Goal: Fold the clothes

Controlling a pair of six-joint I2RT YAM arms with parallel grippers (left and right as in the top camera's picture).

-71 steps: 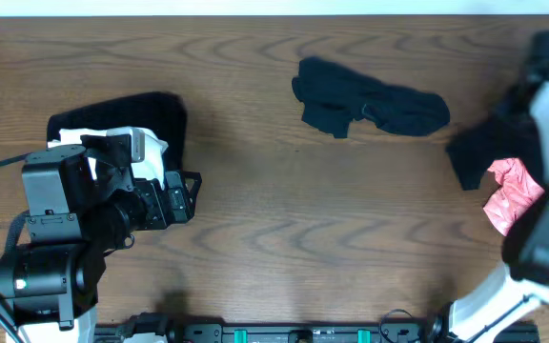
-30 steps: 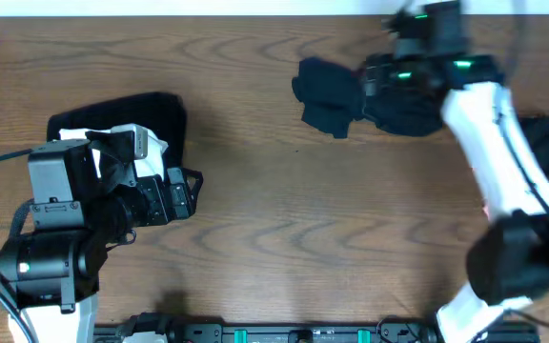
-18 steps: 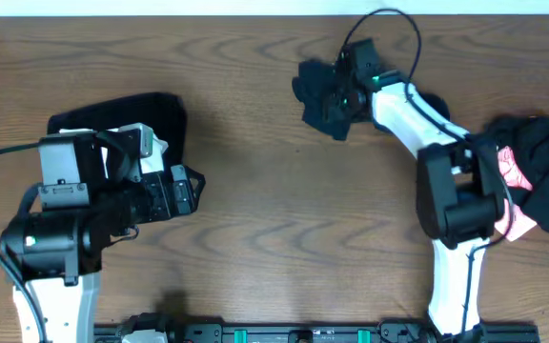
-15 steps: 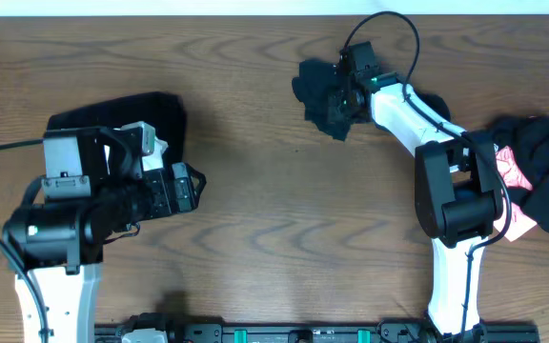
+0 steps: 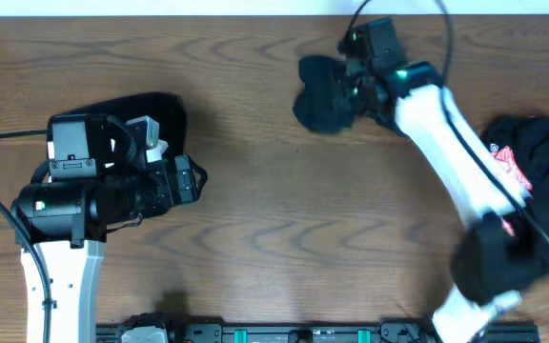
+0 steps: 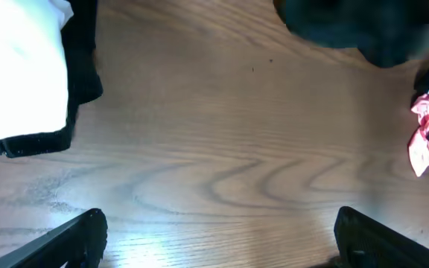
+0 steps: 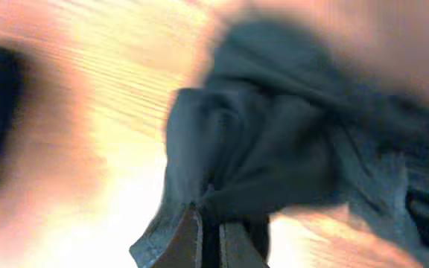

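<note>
Since the dark teal T-shirt (image 5: 324, 95) is crumpled, I will raise my right gripper, swing it toward the pink garment, then return and release the fold over the table's back centre.
A crumpled dark teal T-shirt (image 5: 324, 95) is being lifted at the table's back centre. My right gripper (image 5: 353, 90) is shut on a fold of it; the right wrist view shows the two fingers pinched together on the dark T-shirt (image 7: 274, 156), with the right gripper (image 7: 211, 216) at its lower edge. Folded clothes sit at the left: a black garment (image 5: 151, 112) with a white garment (image 6: 13, 67) on top. My left gripper (image 5: 193, 179) hovers just right of that stack, open and holding nothing, over bare wood (image 6: 218, 238).
A heap of black clothes with a pale pink garment (image 5: 511, 171) lies at the right edge, beside the right arm's base; the pink garment (image 6: 427, 138) also shows in the left wrist view. Bare wooden table (image 5: 294, 229) spans the middle and front.
My right arm swung from the heap at the right over to the crumpled dark teal T-shirt and shut its jaws on it, bunching the cloth. The left arm shifted slightly and stayed open.
</note>
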